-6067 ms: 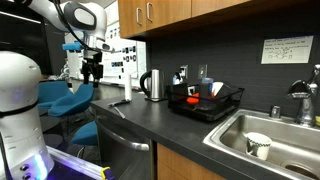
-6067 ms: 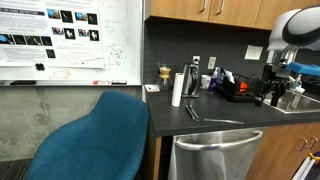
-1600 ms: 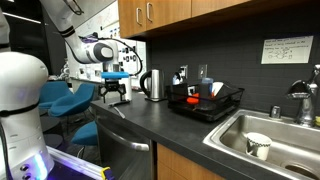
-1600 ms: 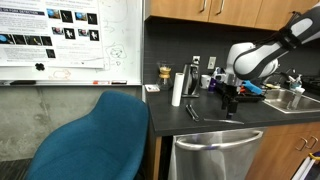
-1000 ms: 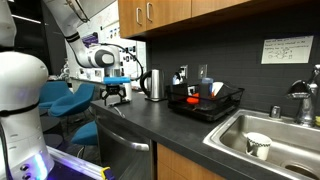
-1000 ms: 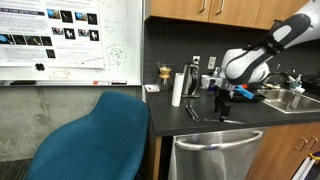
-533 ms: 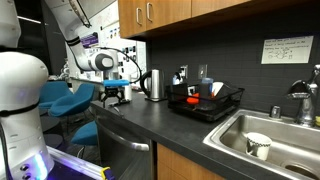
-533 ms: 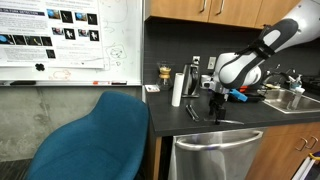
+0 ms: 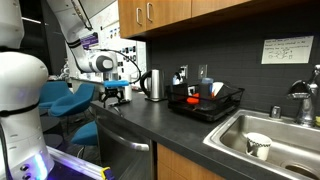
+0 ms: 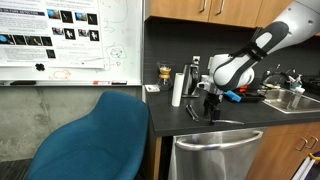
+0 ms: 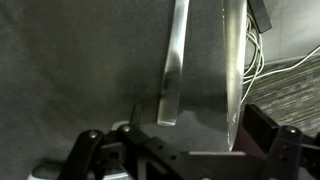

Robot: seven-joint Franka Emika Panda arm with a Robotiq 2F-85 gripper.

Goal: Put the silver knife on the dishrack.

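Note:
My gripper should move gently to the left in the wrist view next, onto the knife's near end (image 11: pixel 168 113), because the knife's near end is closer to one open finger than to the other.
The silver knife (image 11: pixel 172 70) lies flat on the dark counter near its front edge; it also shows as a thin sliver in an exterior view (image 10: pixel 190 112). My gripper (image 11: pixel 178 142) is open and empty, hovering low with the knife's near end just ahead of the gap between the fingers. In both exterior views the gripper (image 9: pixel 115 97) (image 10: pixel 210 110) hangs over the counter's end, far from the rack. The black wire dishrack (image 9: pixel 206 104) stands by the sink and holds red and dark items; in an exterior view the arm mostly hides it.
A steel kettle (image 9: pixel 152 85) stands between gripper and dishrack. The sink (image 9: pixel 280 135) holds a white cup (image 9: pixel 258 146). A white paper towel roll (image 10: pixel 177 89) stands near the knife. A blue chair (image 10: pixel 100 135) sits off the counter's end. The counter edge (image 11: pixel 236 60) runs beside the knife.
The arm has moved along the counter away from the dishrack and lowered, bringing the open gripper close to the knife. The knife has not moved.

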